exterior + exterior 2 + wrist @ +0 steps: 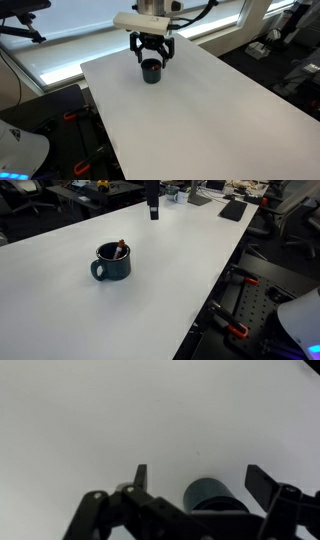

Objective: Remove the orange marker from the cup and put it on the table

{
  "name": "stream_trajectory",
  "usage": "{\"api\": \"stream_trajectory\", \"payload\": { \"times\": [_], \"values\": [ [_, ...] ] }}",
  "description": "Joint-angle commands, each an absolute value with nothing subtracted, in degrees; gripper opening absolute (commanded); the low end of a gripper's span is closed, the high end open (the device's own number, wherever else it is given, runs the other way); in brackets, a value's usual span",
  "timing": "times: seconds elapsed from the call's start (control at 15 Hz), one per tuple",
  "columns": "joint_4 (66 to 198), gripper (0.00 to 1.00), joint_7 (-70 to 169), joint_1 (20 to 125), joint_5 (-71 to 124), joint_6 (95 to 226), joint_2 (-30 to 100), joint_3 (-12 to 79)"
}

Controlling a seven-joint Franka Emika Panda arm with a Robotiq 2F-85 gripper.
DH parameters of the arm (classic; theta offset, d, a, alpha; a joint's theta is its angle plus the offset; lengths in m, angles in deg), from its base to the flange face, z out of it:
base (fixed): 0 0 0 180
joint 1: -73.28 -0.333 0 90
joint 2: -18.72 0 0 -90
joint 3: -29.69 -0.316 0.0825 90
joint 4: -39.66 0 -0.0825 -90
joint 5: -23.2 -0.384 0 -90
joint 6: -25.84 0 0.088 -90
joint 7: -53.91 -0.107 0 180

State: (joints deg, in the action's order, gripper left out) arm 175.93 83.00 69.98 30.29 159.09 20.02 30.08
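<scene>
My gripper moves down over the cup's opening next and narrows its fingers onto the orange marker's tip [121, 245].
In an exterior view the small dark cup [151, 71] stands near the far left part of the white table [200, 120]. My gripper [151, 55] hangs just above it with its fingers spread. In the wrist view the cup [208, 494] lies between the two open fingertips of my gripper [201, 480], and nothing is held. In an exterior view the cup [111, 264] shows a side handle and the orange marker [121, 248] leans inside it, tip above the rim. No gripper shows over the cup in that view. The marker cannot be made out in the wrist view.
The table [190, 270] is bare round the cup. My dark gripper hangs above the table. Desks and clutter lie beyond [215, 195]. Window blinds [60, 50] run behind the table. Robot-stand parts sit below the table's edge [240, 305].
</scene>
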Motion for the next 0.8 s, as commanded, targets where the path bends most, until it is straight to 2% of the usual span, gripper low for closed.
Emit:
{"api": "stream_trajectory", "payload": {
  "times": [0.0,0.4,0.73],
  "values": [
    [175.5,1.00,84.7,70.6,30.3,163.0,23.2,29.1],
    [174.2,1.00,99.5,71.1,24.5,174.8,30.7,23.8],
    [172.9,1.00,107.2,71.4,24.2,177.3,33.3,19.3]
  ]
}}
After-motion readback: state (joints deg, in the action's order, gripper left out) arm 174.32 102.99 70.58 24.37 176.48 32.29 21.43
